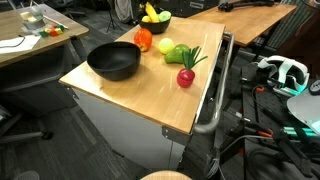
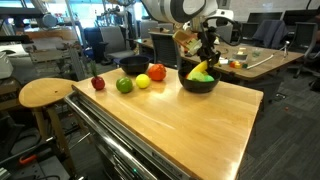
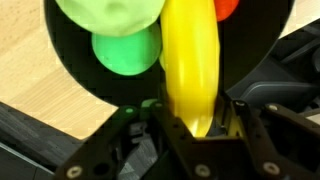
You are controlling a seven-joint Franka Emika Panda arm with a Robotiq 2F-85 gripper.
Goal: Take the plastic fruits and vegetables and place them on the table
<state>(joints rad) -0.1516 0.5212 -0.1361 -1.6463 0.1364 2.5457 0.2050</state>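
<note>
My gripper will next lift the banana up from the bowl (image 2: 198, 84), move it toward the metal bar, then bring it down to the tabletop (image 2: 153, 100) beside the green piece. That part of the tabletop is bare.
My gripper (image 2: 205, 58) reaches down into the black bowl (image 2: 198, 84) at the table's far end. In the wrist view the gripper (image 3: 200, 122) is shut on the lower end of the yellow banana (image 3: 190, 55), a finger pressing each side. Round green pieces (image 3: 128, 50) and a red-orange piece (image 3: 228, 8) lie beside the banana in that bowl (image 3: 70, 60). On the table (image 1: 150, 95) sit a red radish with green leaves (image 1: 186, 76), a green piece (image 1: 178, 54), a yellow-green piece (image 1: 166, 46) and an orange-red piece (image 1: 143, 40).
A second black bowl (image 1: 113, 62) stands empty near the loose pieces. A round wooden stool (image 2: 45, 93) stands off one table end. Other desks (image 2: 262, 60) and cables (image 1: 270, 120) surround the table. A metal bar (image 1: 222, 90) runs along one side.
</note>
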